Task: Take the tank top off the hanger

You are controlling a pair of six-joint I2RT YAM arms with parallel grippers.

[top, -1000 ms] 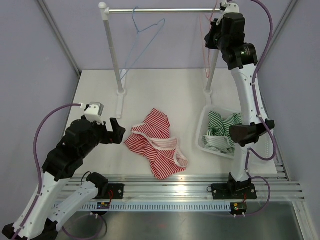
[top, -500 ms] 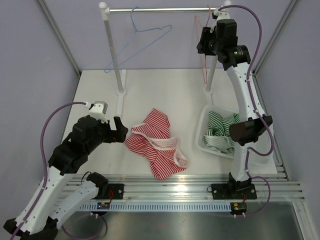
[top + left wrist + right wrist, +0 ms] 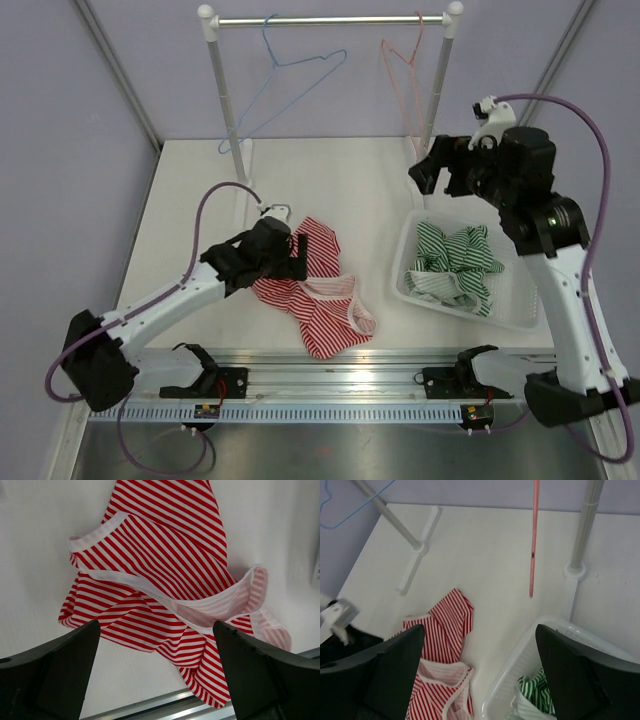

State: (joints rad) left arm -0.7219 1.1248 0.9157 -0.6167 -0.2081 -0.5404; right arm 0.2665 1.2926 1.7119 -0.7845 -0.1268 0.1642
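I will move my left gripper over and down onto the tank top's middle white trim (image 3: 314,287) (image 3: 174,603) next, because the trim is below the gripper's fingers and to their right in the top view.
The red-and-white striped tank top (image 3: 318,298) lies crumpled on the white table, off any hanger. My left gripper (image 3: 298,257) hovers open just over its left part. In the left wrist view the tank top (image 3: 165,575) fills the space between and beyond the spread fingers of that gripper (image 3: 156,630). The pink hanger (image 3: 400,60) hangs bare on the rail (image 3: 330,19). My right gripper (image 3: 428,168) is open and empty in the air below and right of it. The right wrist view shows the pink hanger (image 3: 534,540) ahead and the tank top (image 3: 442,625) below the right gripper (image 3: 479,630).
A blue hanger (image 3: 285,80) swings tilted on the rail's left half. A clear plastic basket (image 3: 520,315) holding a green-striped garment (image 3: 450,262) stands at the right, under my right arm. The rail's two posts (image 3: 225,100) stand on the table's far side.
My right gripper has let go of the pink hanger, opened and dropped down away from the rail. My left arm has reached forward and right, over the tank top.
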